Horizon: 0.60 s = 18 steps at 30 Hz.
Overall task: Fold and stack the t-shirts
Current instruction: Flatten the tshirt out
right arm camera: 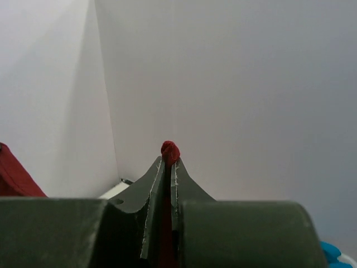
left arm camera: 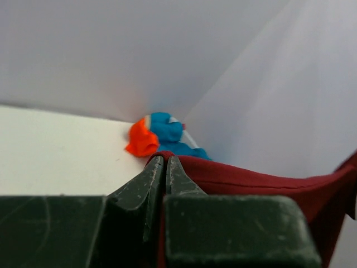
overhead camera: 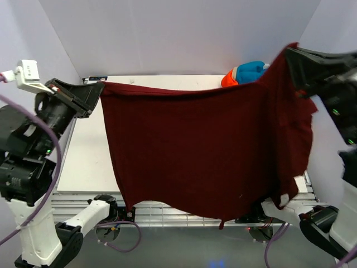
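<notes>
The robot's left gripper will next go down to the white table below it with its fingers tipping downward, and let go of the t-shirt's corner there, so the hanging, spread maroon t-shirt lies flat.
The dark maroon t-shirt (overhead camera: 206, 151) hangs spread out in the air between both arms, above the white table (overhead camera: 89, 151). My left gripper (overhead camera: 100, 89) is shut on its left top corner, seen in the left wrist view (left arm camera: 165, 159) with maroon cloth (left arm camera: 262, 184) trailing right. My right gripper (overhead camera: 290, 53) is shut on its right top corner; a maroon tuft (right arm camera: 170, 149) pokes out between the jaws in the right wrist view (right arm camera: 169, 162). A crumpled orange-red and turquoise-blue t-shirt bundle (overhead camera: 244, 73) lies at the table's far right, also in the left wrist view (left arm camera: 159, 134).
White enclosure walls (overhead camera: 184, 33) stand close behind and at both sides. A slatted metal rail (overhead camera: 162, 212) runs along the table's near edge, with the arm bases (overhead camera: 67, 234) and cables below it. The shirt's lower hem hangs past the front edge.
</notes>
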Tool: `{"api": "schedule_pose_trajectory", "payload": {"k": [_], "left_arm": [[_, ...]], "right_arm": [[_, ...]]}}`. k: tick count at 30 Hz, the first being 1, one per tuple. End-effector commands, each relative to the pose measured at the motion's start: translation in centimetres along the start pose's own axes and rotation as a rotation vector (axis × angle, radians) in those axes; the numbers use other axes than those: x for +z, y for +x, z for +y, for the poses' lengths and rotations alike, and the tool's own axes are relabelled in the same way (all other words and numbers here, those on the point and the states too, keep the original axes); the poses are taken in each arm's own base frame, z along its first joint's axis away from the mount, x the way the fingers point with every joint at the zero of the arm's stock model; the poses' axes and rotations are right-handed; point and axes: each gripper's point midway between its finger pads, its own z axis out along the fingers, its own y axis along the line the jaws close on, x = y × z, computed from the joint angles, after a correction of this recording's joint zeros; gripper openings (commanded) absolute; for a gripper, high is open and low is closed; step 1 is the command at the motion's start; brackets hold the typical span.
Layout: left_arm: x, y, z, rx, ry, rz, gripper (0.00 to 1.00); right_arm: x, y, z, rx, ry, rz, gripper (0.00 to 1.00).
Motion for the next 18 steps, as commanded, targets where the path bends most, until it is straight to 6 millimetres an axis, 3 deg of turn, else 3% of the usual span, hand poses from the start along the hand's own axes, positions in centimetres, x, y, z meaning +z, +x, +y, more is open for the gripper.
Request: {"api": "schedule_pose_trajectory", "payload": {"k": [1, 2, 3, 4, 5, 6, 7, 9, 10, 11, 13, 14, 15, 16, 17, 18], "left_arm": [[1.9, 2.2, 9.6, 0.019, -0.372, -0.043, 0.00], [2.2, 3.1, 11.3, 0.024, -0.422, -0.039, 0.00], [2.6, 4.4, 13.0, 0.025, -0.471, -0.019, 0.00], [3.4, 7.7, 16.7, 0.029, -0.560, 0.040, 0.00], [3.7, 9.6, 18.6, 0.026, -0.609, 0.072, 0.00], [4.2, 11.8, 21.0, 0.024, -0.671, 0.119, 0.00], [4.3, 15.8, 24.2, 0.022, -0.740, 0.199, 0.00], [4.6, 19.9, 28.4, 0.025, -0.856, 0.287, 0.00], [4.5, 22.2, 30.5, 0.030, -0.900, 0.324, 0.00], [4.4, 22.9, 32.1, 0.052, -0.961, 0.321, 0.00], [5.4, 24.8, 35.1, 0.095, -1.022, 0.363, 0.00], [5.7, 24.9, 36.3, 0.129, -1.068, 0.357, 0.00], [6.1, 25.0, 37.3, 0.157, -1.091, 0.365, 0.00], [6.7, 26.4, 39.1, 0.177, -1.134, 0.407, 0.00], [7.9, 25.6, 39.5, 0.186, -1.147, 0.387, 0.00], [8.3, 25.5, 40.5, 0.196, -1.180, 0.382, 0.00]], "right_arm": [[6.4, 8.9, -2.4, -0.036, 0.053, 0.175, 0.08], [7.9, 13.6, -3.0, -0.034, 0.057, 0.277, 0.08], [8.6, 16.2, -3.3, -0.037, 0.058, 0.331, 0.08], [9.5, 22.1, -3.9, -0.029, 0.059, 0.454, 0.08], [9.8, 25.2, -4.2, -0.021, 0.052, 0.513, 0.08], [10.0, 28.5, -4.2, -0.009, 0.039, 0.572, 0.08], [10.0, 31.7, -4.1, 0.007, 0.016, 0.629, 0.08], [9.5, 40.9, -4.7, 0.037, 0.007, 0.781, 0.08], [9.3, 43.8, -4.9, 0.045, 0.008, 0.831, 0.08], [8.7, 48.9, -5.2, 0.062, 0.012, 0.929, 0.08], [8.5, 52.9, -5.8, 0.064, 0.032, 1.000, 0.08], [7.9, 56.6, -6.3, 0.068, 0.046, 1.068, 0.08], [8.6, 57.0, -6.7, 0.060, 0.062, 1.071, 0.08], [8.8, 58.0, -7.5, 0.039, 0.096, 1.086, 0.08], [8.7, 60.1, -7.9, 0.040, 0.106, 1.119, 0.08], [8.9, 60.5, -8.8, 0.014, 0.149, 1.125, 0.08]]}}
